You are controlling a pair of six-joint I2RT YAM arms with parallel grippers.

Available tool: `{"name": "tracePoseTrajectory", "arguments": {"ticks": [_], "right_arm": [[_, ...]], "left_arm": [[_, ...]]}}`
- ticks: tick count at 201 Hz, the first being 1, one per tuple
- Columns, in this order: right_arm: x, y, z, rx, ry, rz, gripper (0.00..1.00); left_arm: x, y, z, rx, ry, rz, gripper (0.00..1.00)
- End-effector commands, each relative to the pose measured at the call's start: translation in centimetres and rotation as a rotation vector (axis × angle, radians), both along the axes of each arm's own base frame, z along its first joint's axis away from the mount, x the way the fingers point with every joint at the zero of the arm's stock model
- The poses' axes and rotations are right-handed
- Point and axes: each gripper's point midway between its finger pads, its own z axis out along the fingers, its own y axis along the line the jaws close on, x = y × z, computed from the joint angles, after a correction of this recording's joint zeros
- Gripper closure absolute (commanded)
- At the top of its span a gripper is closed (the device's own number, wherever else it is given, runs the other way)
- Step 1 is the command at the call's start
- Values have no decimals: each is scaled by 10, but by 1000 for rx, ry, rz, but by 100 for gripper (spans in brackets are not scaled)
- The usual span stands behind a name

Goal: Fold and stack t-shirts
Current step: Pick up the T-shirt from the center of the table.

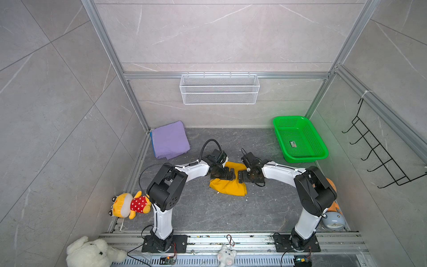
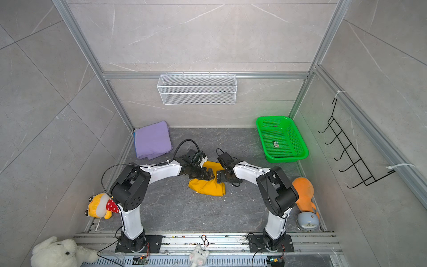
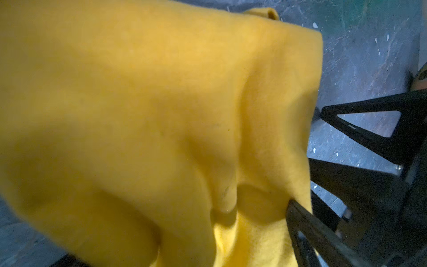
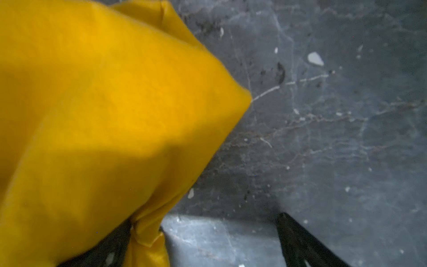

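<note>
I should next ease my left gripper slightly toward my right gripper and close on the creased yellow cloth between its open fingers.
A mustard-yellow t-shirt point(image 1: 228, 187) point(image 2: 209, 188) lies crumpled in the middle of the dark floor. Both arms reach in over its far half. My left gripper point(image 1: 227, 173) point(image 2: 206, 173) is open, and in the left wrist view yellow cloth point(image 3: 138, 115) fills the space in front of it, leaving one finger point(image 3: 300, 231) showing. My right gripper point(image 1: 241, 176) point(image 4: 203, 238) is open at the shirt's right edge, with cloth point(image 4: 92, 115) draped over one finger. A folded lavender t-shirt point(image 1: 169, 139) point(image 2: 152, 139) lies at the back left corner on a blue one point(image 1: 151, 138), of which only an edge shows.
A green mesh basket point(image 1: 307, 158) stands at the back right. An orange plush toy point(image 2: 303, 191) and a pale blue clock point(image 2: 308, 220) lie by the right arm's base, a yellow plush point(image 1: 129, 205) by the left arm. A white wire basket point(image 1: 219, 89) hangs on the back wall.
</note>
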Motion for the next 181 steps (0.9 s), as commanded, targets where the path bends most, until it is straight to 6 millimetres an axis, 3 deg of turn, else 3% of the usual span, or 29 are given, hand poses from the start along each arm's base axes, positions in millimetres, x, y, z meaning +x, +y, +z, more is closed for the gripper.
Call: {"name": "tracePoseTrajectory", "arguments": {"ticks": [1, 40, 86, 116, 149, 181], "right_arm": [[-34, 17, -47, 90, 170, 8, 1], [-36, 22, -49, 129, 170, 9, 1], [-41, 25, -51, 161, 181, 11, 1], [-40, 25, -48, 168, 174, 10, 1], [-31, 17, -31, 163, 138, -2, 1], [-17, -10, 2, 157, 70, -36, 1]], "left_arm": [[-37, 3, -34, 45, 160, 0, 0], [-32, 16, -48, 120, 172, 107, 3], [-26, 11, -57, 101, 180, 182, 58], [-27, 19, -62, 148, 186, 197, 74], [-28, 37, -64, 254, 166, 190, 100], [-22, 56, -57, 369, 105, 144, 100]]}}
